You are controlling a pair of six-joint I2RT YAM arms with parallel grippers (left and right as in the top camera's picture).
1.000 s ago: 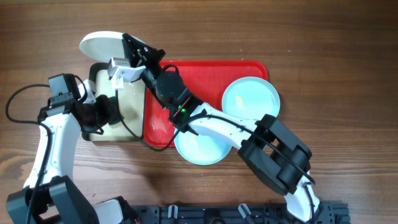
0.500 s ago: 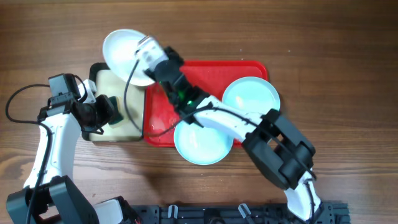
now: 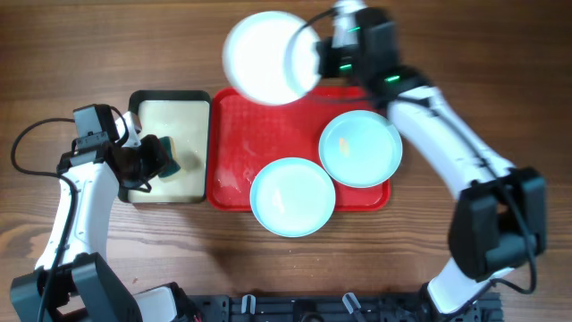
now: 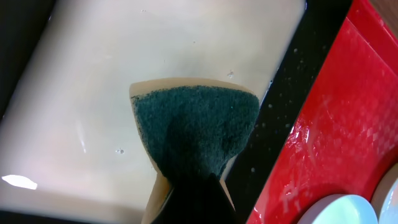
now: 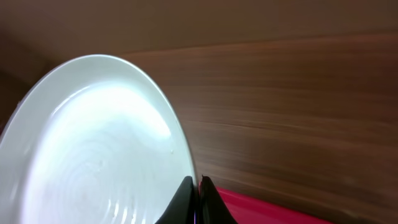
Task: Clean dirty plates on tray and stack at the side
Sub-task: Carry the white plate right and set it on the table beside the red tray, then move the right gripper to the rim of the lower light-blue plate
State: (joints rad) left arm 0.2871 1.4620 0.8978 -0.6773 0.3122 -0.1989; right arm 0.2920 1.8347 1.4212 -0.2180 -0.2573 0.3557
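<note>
The white plate [image 3: 264,57] in my right gripper will go down next, onto the bare wood beside the red tray [image 3: 234,134], to the right in the overhead view.
My right gripper [image 3: 315,55] is shut on the rim of the white plate [image 3: 264,57] and holds it in the air over the far edge of the red tray [image 3: 234,134]. The right wrist view shows the jaws [image 5: 198,184] pinching that white plate [image 5: 93,143] at its right edge. Two pale blue plates lie on the tray: one at the right [image 3: 360,148] with a yellowish smear, one at the front [image 3: 292,197]. My left gripper [image 3: 154,159] is shut on a green sponge [image 4: 196,124] over the cream tray [image 3: 170,112].
The black-rimmed cream tray [image 4: 74,93] stands just left of the red tray [image 4: 329,137]. Wet streaks show on the red tray's left part. Wooden table lies all around, with a black rail at the front edge [image 3: 340,309].
My right arm has swung from the left side of the tray up and to the right, carrying the white plate to the far middle. The left arm has stayed over the cream tray.
</note>
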